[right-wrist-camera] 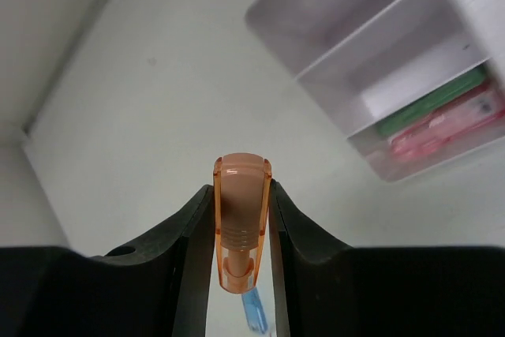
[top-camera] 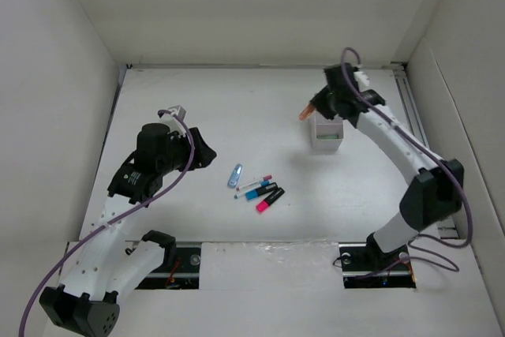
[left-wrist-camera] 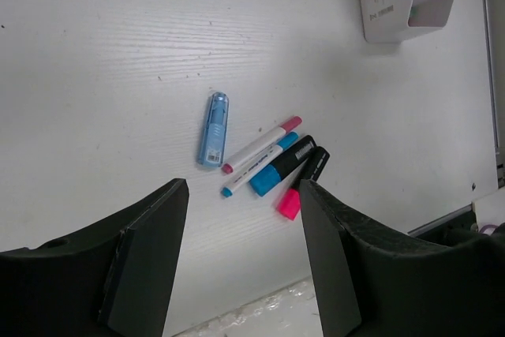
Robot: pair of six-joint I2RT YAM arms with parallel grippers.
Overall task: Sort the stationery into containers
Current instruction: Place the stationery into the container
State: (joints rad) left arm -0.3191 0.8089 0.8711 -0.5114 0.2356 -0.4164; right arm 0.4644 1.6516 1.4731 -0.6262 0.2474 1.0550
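The orange stubby piece (right-wrist-camera: 241,219) should next go back and down with my right gripper over the box's nearest section (right-wrist-camera: 439,122) and be released there. Green and pink pieces are already there.
My right gripper (right-wrist-camera: 241,219) is shut on an orange stubby piece (right-wrist-camera: 241,219), held in the air just left of the white divided box (top-camera: 327,133); the piece also shows in the top view (top-camera: 307,112). In the right wrist view the box (right-wrist-camera: 371,45) holds a green piece (right-wrist-camera: 430,102) and a pink piece (right-wrist-camera: 446,128) in its nearest compartment. On the table lie a pastel blue piece (left-wrist-camera: 214,129), two thin white pens (left-wrist-camera: 259,144), a black marker with a blue end (left-wrist-camera: 282,166) and one with a pink end (left-wrist-camera: 303,183). My left gripper (left-wrist-camera: 243,262) is open above and short of them.
White walls enclose the table on three sides. A rail runs along the right edge (top-camera: 410,104). The box corner shows at the top of the left wrist view (left-wrist-camera: 394,5).
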